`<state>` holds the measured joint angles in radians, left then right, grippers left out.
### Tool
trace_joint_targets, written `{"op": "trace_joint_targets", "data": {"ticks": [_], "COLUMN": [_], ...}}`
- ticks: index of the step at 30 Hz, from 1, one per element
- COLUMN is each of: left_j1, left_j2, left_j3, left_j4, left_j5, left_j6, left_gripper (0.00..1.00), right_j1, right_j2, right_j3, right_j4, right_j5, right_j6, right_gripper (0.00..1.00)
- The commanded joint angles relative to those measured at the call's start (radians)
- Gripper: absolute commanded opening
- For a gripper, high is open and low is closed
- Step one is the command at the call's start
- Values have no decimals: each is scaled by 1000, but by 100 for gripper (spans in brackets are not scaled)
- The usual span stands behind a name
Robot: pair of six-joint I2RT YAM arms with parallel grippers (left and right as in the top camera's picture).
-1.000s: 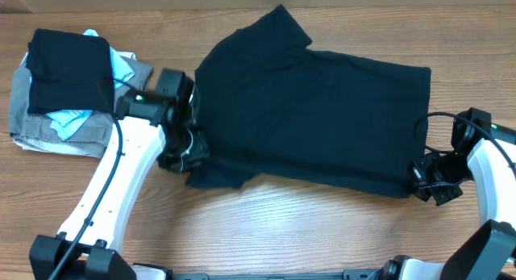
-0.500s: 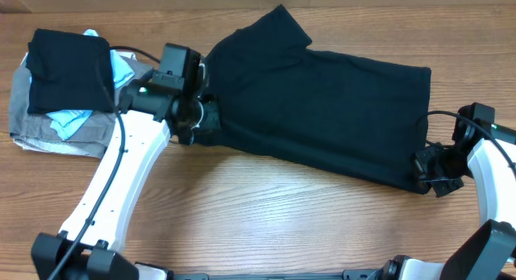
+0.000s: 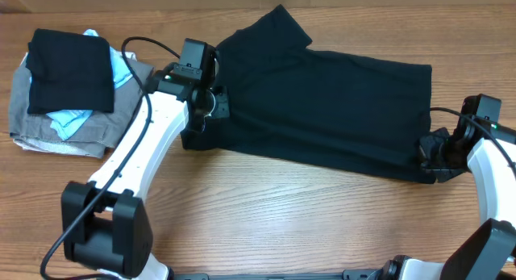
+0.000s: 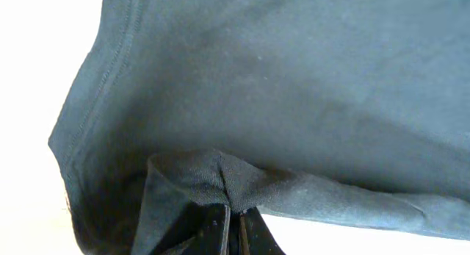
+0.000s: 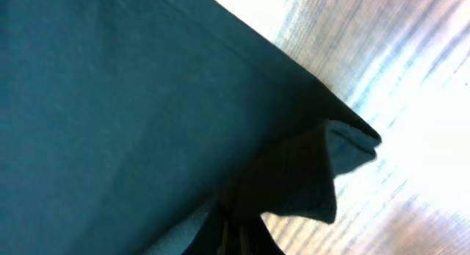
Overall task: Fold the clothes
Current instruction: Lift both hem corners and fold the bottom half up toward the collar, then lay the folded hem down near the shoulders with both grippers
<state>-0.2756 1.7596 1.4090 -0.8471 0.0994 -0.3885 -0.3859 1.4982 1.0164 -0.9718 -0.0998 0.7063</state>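
My left gripper lowers the pinched edge toward the tabletop onto the shirt's spread cloth next and releases it, since that layer already lies smooth beneath.
The clothes, a black T-shirt [image 3: 322,102], lie across the middle of the table with one sleeve pointing to the back. My left gripper [image 3: 213,103] is shut on the shirt's left edge, and a bunch of cloth hangs below it. In the left wrist view the fingertips [image 4: 233,229] pinch a ridge of the dark fabric [image 4: 294,86]. My right gripper [image 3: 431,148] is shut on the near right hem corner. The right wrist view shows its tips [image 5: 235,236] buried in a fold of the shirt [image 5: 110,101], with the corner flopping over wood.
At the far left sits a pile: a folded black garment [image 3: 68,66] on top of a light-blue garment [image 3: 71,120] and a grey garment [image 3: 48,133]. Bare wooden table [image 3: 282,219] runs along the front.
Both grippers have carried the shirt's near edge toward the back. The left one rose from the near sleeve up and to the right; the right one shifted slightly back. The shirt looks narrower.
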Motion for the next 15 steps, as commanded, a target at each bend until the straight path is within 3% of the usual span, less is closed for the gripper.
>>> {"op": "trace_joint_targets", "data": {"ticks": [1, 15], "left_j1": [-6, -6], "left_j2": [31, 88], "left_j3": [21, 21], "left_j4": [13, 84], "left_j5": [-42, -85], "left_j6": [14, 7], "left_gripper": [4, 4], "right_j1": [-1, -1], "right_j2": [8, 69], "right_j3": [24, -21], "right_j4": [29, 177], "right_j5": [20, 21], "right_j6": [0, -4], "right_gripper": [4, 4]}}
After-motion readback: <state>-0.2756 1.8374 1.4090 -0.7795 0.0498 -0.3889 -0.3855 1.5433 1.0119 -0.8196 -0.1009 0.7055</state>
